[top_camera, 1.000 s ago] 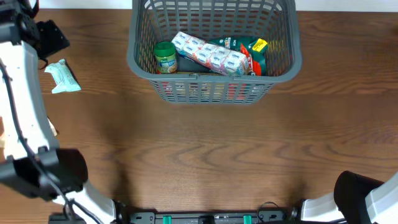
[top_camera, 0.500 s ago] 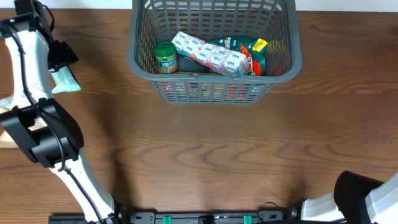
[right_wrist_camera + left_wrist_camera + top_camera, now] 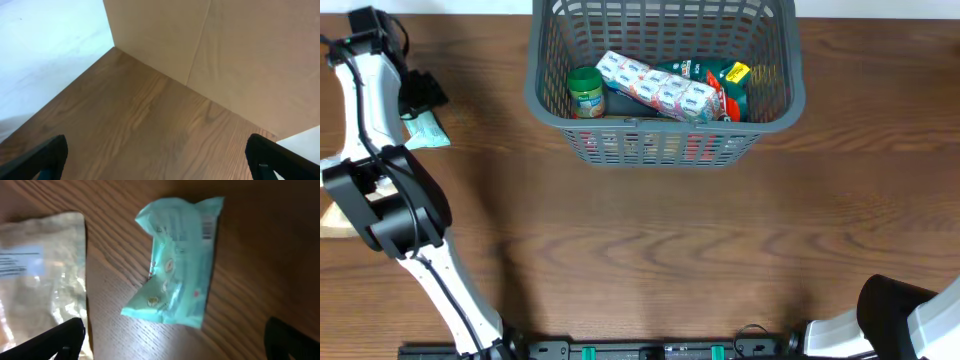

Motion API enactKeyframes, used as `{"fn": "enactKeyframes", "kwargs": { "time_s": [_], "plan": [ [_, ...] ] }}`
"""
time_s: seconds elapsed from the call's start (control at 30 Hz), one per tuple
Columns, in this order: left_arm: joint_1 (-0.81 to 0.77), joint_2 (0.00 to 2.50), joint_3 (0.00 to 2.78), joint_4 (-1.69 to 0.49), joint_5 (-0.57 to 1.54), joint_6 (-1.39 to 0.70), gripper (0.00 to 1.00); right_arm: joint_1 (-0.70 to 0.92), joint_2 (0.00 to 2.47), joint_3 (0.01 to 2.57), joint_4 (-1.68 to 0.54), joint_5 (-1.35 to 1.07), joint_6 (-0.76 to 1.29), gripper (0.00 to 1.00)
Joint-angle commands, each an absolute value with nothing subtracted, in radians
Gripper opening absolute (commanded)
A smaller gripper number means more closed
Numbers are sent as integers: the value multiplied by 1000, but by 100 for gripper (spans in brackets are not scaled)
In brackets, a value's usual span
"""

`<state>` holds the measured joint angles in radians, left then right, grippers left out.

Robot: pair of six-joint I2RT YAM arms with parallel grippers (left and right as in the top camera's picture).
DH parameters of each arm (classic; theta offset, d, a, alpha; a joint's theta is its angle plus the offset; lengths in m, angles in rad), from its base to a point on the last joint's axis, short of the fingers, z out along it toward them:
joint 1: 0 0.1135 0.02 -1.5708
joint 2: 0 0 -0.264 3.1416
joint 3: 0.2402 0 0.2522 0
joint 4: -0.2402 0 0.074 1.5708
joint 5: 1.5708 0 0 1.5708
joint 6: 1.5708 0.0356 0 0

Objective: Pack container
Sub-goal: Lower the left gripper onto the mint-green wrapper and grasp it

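My left gripper lowers onto the teal packet's narrow middle (image 3: 425,131) (image 3: 182,262) next and closes its open fingers across it, as the packet lies on the wood below.
The grey slotted container (image 3: 542,100) stands at the table's far middle. It holds a green-lidded jar (image 3: 586,92), a white multi-pack (image 3: 655,84) and a green and red packet (image 3: 720,80). My left gripper (image 3: 420,97) hovers at the far left over a teal packet (image 3: 430,133), partly covering it. In the left wrist view the teal packet (image 3: 175,265) lies on the wood ahead of my open, empty left gripper (image 3: 172,345). My right gripper (image 3: 160,165) is open and empty over bare wood; only the right arm (image 3: 910,315) shows overhead.
A beige pouch (image 3: 35,275) lies just left of the teal packet; its corner shows at the overhead's left edge (image 3: 335,222). A tan wall (image 3: 225,55) rises past the table edge in the right wrist view.
My left arm has swung in and the gripper has moved from beyond the teal packet to right over its far end. The right arm and the container's contents have not moved.
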<state>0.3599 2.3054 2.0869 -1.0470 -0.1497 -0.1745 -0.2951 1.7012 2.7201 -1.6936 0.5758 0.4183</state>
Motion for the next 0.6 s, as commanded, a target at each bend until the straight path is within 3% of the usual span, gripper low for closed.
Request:
{"fn": "enactKeyframes", "kwargs": {
  "time_s": [0.0,0.57],
  "plan": [
    [392,2342,2080,-1037,-45,-154,99,-300,1703,2719,-1696,586,433,99],
    [409,2448,2078,-995,49,-37,99,-300,1703,2719,-1696,586,433,99]
  ]
}}
